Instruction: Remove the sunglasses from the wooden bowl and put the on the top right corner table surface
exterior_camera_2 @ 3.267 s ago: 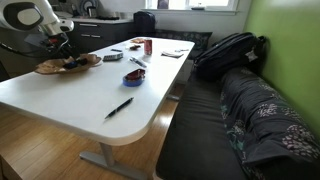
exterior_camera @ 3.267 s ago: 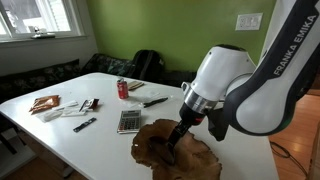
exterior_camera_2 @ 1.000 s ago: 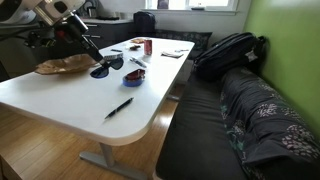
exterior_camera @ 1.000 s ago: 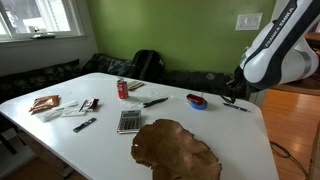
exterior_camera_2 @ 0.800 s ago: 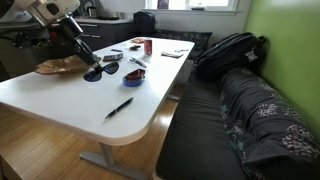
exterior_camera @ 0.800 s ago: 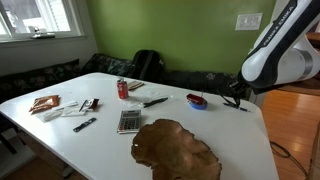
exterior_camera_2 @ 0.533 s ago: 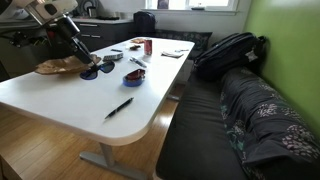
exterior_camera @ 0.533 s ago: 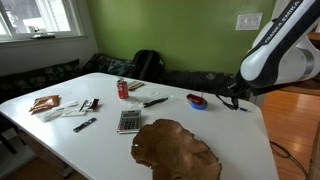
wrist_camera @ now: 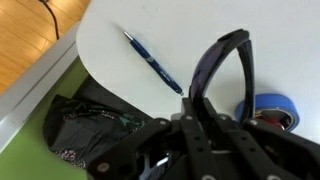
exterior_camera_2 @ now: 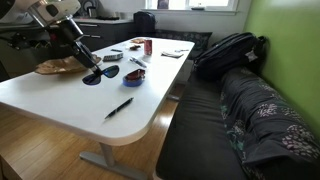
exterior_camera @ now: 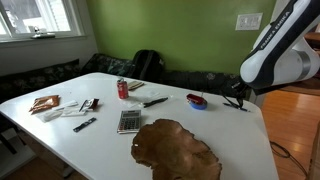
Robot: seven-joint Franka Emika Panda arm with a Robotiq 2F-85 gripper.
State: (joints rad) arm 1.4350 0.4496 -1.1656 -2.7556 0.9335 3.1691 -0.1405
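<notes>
My gripper lowers away from the red-and-blue dish toward the bare table surface (exterior_camera_2: pixel 90 113) (wrist_camera: pixel 186 22) beside the pen next. It releases the sunglasses there, since that corner part of the table surface lies empty.
My gripper (exterior_camera_2: pixel 90 68) is shut on the black sunglasses (exterior_camera_2: pixel 101 74), which hang just above the white table (exterior_camera_2: pixel 60 95), near the small roll of tape. In the wrist view the sunglasses (wrist_camera: pixel 215 62) stick out past my fingers (wrist_camera: pixel 160 125), with one arm of the frame clamped between them. In an exterior view the gripper (exterior_camera: pixel 236 100) is over the right table edge region, well away from the brown wavy-rimmed wooden bowl (exterior_camera: pixel 178 150), which holds nothing I can see.
A roll of blue tape with a red thing on it sits close to the gripper. A pen (exterior_camera_2: pixel 120 107) lies near the table's rounded corner, also visible as a pen (wrist_camera: pixel 152 62) below the wrist. A calculator (exterior_camera: pixel 129 121), soda can (exterior_camera: pixel 123 88) and papers lie farther off. A backpack (exterior_camera_2: pixel 228 50) rests on the bench.
The gripper has left the bowl with the sunglasses and is now a little higher up, beside the roll of tape.
</notes>
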